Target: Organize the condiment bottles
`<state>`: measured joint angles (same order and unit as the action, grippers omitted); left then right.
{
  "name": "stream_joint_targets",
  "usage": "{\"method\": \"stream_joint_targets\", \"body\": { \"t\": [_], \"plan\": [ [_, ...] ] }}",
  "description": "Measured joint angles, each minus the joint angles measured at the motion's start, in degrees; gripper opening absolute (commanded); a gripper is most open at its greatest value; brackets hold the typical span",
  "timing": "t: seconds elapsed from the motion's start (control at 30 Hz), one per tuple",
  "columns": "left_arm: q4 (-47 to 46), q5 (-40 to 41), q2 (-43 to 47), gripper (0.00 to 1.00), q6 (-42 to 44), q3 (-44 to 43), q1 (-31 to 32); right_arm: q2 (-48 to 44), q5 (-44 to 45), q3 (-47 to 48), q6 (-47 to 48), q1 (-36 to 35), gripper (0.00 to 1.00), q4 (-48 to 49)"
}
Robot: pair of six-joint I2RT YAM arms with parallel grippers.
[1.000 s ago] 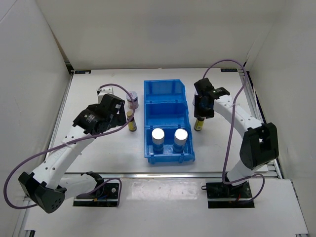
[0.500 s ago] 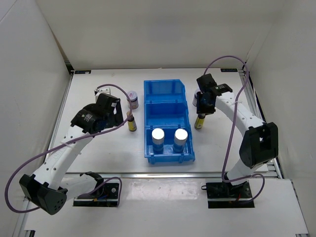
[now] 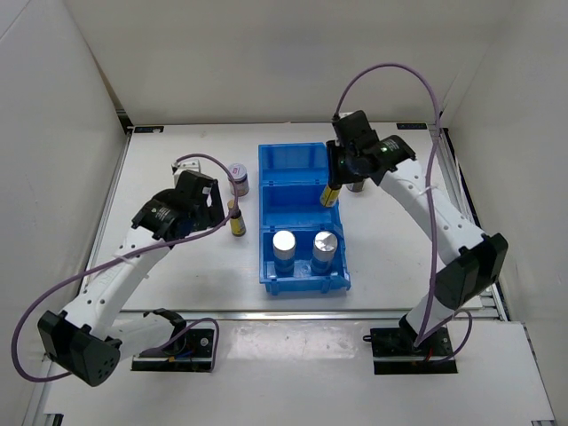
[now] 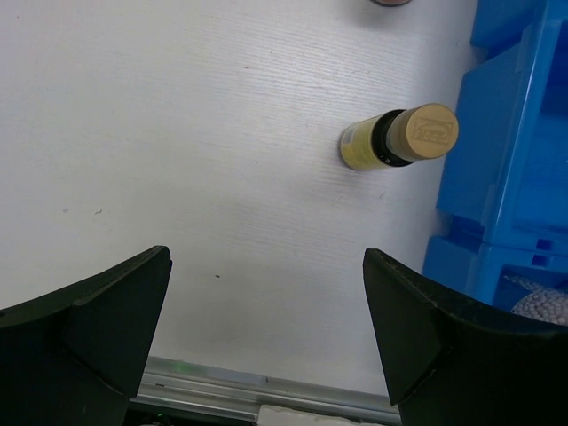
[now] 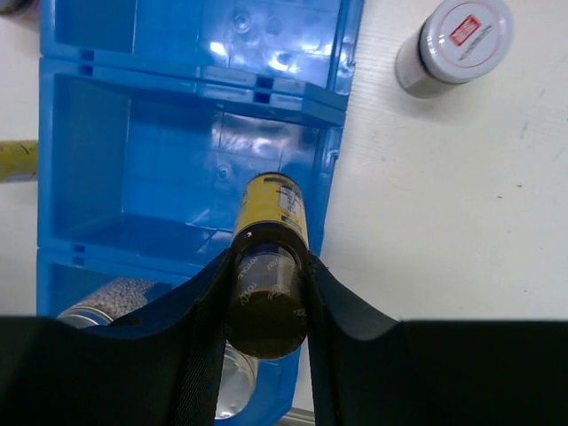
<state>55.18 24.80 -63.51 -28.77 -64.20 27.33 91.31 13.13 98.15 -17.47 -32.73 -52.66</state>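
The slim dark bottle goes down from my right gripper next onto the empty bottom of the bin's middle section, below and left in the top view, for release there.
My right gripper (image 3: 337,180) (image 5: 266,297) is shut on a slim dark bottle with a yellow label (image 3: 329,196) (image 5: 272,213). It holds the bottle upright above the right edge of the middle compartment of the blue bin (image 3: 302,164) (image 5: 133,160). Two silver-capped bottles (image 3: 284,241) (image 3: 326,241) stand in the near compartment. A second yellow-labelled bottle (image 3: 237,221) (image 4: 398,139) stands on the table left of the bin. My left gripper (image 3: 211,209) (image 4: 266,293) hangs open just left of it, with nothing between its fingers. A purple-lidded jar (image 3: 238,176) stands farther back, and another squat jar (image 5: 453,43) stands right of the bin.
The far compartment of the bin holds nothing. White walls close in the table on the left, back and right. A metal rail (image 3: 293,312) runs along the near edge. Purple cables loop above both arms.
My right gripper has shut on the yellow-labelled bottle, lifted it from the table right of the bin and carried it left over the bin. The left arm has barely shifted.
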Motion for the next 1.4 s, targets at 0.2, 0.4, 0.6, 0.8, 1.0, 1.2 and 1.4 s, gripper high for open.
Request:
{"method": "stream_joint_targets", "body": {
  "t": [0.2, 0.4, 0.6, 0.8, 1.0, 1.2, 1.4],
  "plan": [
    [-3.26, -1.38, -4.2, 0.98, -0.61, 0.13, -0.74, 6.82, -0.37, -1.27, 0.15, -0.98, 0.0, 1.64],
    [-7.82, -3.32, -6.84, 1.0, -0.59, 3.37, -0.92, 14.12, -0.52, -2.43, 0.39, -0.98, 0.02, 4.04],
    [-10.78, -3.89, -10.27, 1.0, 0.31, 3.15, -0.92, 16.41, -0.52, -2.47, 0.52, -1.25, 0.29, 5.29],
    [-11.26, -4.31, -13.2, 1.0, 0.72, 2.67, -0.92, 15.89, 1.49, -2.51, -0.13, -2.03, 1.0, 5.53],
    [-12.2, -4.28, -17.51, 1.0, 0.92, 0.37, -0.85, 12.68, 2.91, -2.51, -0.15, -2.95, 1.0, 4.76],
    [-12.98, -4.26, -19.93, 1.0, 0.94, -1.33, -0.85, 5.25, 5.22, -2.49, -0.13, -4.79, 1.0, 4.07],
    [-14.34, -4.26, -21.38, 0.99, 0.94, -2.25, -0.57, -3.56, 7.37, -3.23, -0.15, -5.95, 1.0, 3.54]
  ]
}}
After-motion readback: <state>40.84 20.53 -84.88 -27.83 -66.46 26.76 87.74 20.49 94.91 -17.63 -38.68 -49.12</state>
